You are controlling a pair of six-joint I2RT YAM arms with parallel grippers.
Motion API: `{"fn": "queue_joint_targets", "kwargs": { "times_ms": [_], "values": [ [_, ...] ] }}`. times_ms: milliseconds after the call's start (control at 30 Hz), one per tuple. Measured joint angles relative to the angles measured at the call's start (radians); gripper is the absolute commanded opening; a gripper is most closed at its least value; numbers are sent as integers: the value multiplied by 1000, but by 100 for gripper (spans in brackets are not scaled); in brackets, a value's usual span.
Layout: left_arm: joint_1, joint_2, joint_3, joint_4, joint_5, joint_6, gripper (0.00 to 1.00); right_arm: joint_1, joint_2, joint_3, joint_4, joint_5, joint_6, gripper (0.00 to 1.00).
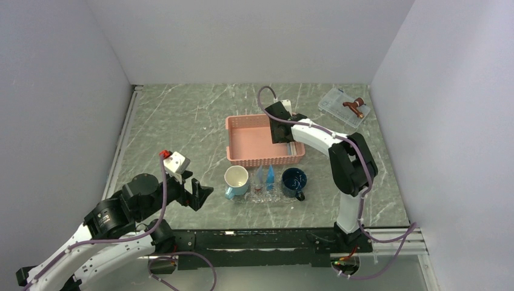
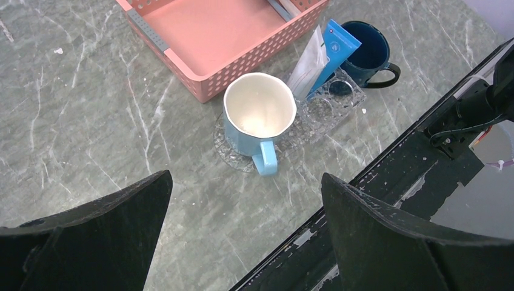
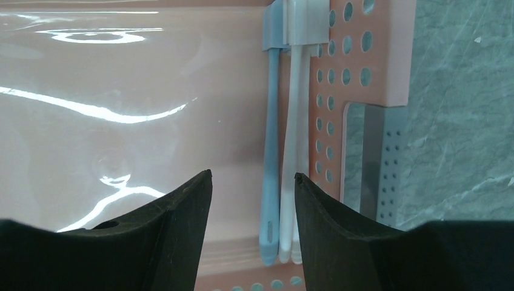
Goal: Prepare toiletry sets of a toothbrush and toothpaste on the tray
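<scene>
My right gripper moves down and toward the basket's side next, onto the middle toothbrush's white handle, since the toothbrushes lie along that side, nearer one finger.
Three toothbrushes lie side by side along the right wall of the pink basket [image 3: 397,60]: a light blue one [image 3: 270,139] and two whitish ones [image 3: 290,139]. My right gripper [image 3: 252,174] is open, low over the basket floor, with the brush handles between its tips close to the right finger. It is inside the basket's right side [image 1: 280,130]. The clear tray [image 1: 270,195] holds two toothpaste tubes [image 1: 265,177] standing between two mugs. The blue tube [image 2: 334,48] leans beside a paler one [image 2: 309,60]. My left gripper [image 2: 245,177] is open and empty, near-left of the tray [image 2: 339,100].
A light blue mug [image 2: 260,115] and a dark blue mug [image 2: 367,51] stand at the tray's ends. A small clear box [image 1: 342,107] with a brown object lies at the back right. The black table rail [image 2: 363,200] runs along the near edge.
</scene>
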Motion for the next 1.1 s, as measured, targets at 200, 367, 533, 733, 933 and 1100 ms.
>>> {"fn": "queue_joint_targets", "kwargs": {
  "times_ms": [200, 367, 533, 733, 933, 1100],
  "values": [
    [5, 6, 0, 0, 1, 1, 99, -27, 48, 10, 1, -1, -3, 54],
    [10, 10, 0, 0, 5, 2, 99, -45, 63, 17, 1, -6, -3, 52],
    [14, 14, 0, 0, 10, 8, 99, -51, 81, 26, 9, -19, -3, 38],
    [21, 14, 0, 0, 13, 9, 99, -53, 106, 35, 14, -32, -11, 18],
    [28, 15, 0, 0, 24, 13, 99, -56, 111, 37, 17, -37, -14, 0],
    [33, 18, 0, 0, 27, 15, 99, -57, 111, 39, 17, -39, -14, 0]
  ]
}}
